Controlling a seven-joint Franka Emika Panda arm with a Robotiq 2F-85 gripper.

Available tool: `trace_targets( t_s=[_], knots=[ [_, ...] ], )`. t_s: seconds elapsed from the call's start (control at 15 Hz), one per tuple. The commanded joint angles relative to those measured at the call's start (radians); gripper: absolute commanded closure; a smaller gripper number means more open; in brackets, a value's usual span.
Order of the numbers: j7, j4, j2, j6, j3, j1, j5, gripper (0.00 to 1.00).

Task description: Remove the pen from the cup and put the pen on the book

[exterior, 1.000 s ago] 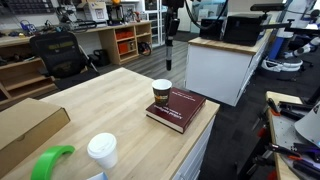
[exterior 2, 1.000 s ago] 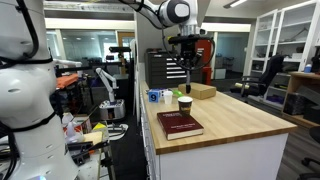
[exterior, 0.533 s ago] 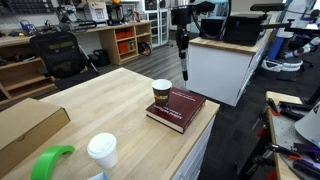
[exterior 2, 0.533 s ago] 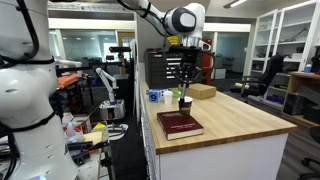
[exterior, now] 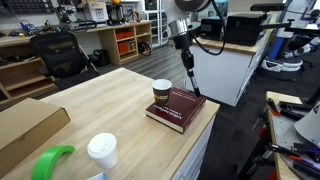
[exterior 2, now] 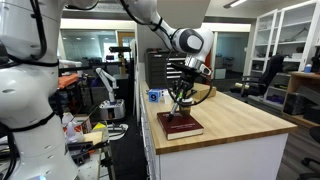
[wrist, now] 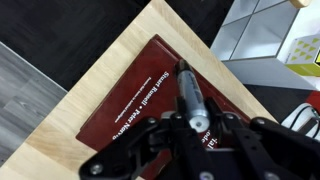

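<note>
The pen's lower end hangs just above the maroon book, so my gripper should go down slightly over the cover (wrist: 135,120) beside the cup, then open.
My gripper (exterior: 183,44) is shut on the pen (exterior: 189,72), a thin dark stick that hangs tilted below the jaws, its lower tip just above the maroon book (exterior: 177,108). In the wrist view the pen (wrist: 189,93) points from my jaws (wrist: 192,128) toward the book's cover (wrist: 135,120) with pale lettering. The dark cup (exterior: 161,94) with a light rim stands at the book's far edge, to the left of the pen. In an exterior view my gripper (exterior 2: 187,74) holds the pen (exterior 2: 180,97) over the book (exterior 2: 179,124), and the cup is visible just behind it.
The book lies near the corner of a light wooden table (exterior: 100,105). A flat cardboard box (exterior: 25,125), a white lidded paper cup (exterior: 101,151) and a green object (exterior: 50,162) sit at the near end. Another box (exterior 2: 202,91) lies at the far end.
My gripper has swung down and across from above the cup toward the book, tilting the pen. The pen's tip now hangs just over the book cover.
</note>
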Motion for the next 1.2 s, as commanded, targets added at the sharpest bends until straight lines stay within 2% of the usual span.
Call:
trace_targets(
  t_s=[0.0, 0.2, 0.27, 0.33, 0.4, 0.8, 0.87, 1.0, 1.07, 1.13],
  knots=[
    [-0.036, 0.047, 0.068, -0.067, 0.014, -0.028, 0.051, 0.94],
    [-0.040, 0.079, 0.122, -0.087, 0.016, -0.038, 0.070, 0.93],
    [-0.034, 0.091, 0.138, -0.083, 0.015, -0.039, 0.069, 0.60],
    [-0.022, 0.107, 0.149, -0.093, 0.014, -0.040, 0.070, 0.50],
    [-0.019, 0.118, 0.159, -0.089, 0.014, -0.042, 0.069, 0.46],
    [0.008, 0.150, 0.186, -0.072, 0.012, -0.042, 0.051, 0.06],
    [0.012, 0.148, 0.183, -0.066, 0.012, -0.041, 0.049, 0.02],
    [-0.004, 0.133, 0.183, -0.051, 0.016, -0.042, 0.046, 0.00],
    [-0.004, 0.134, 0.183, -0.051, 0.017, -0.042, 0.046, 0.05],
    [-0.004, 0.134, 0.184, -0.051, 0.017, -0.042, 0.046, 0.00]
  ],
)
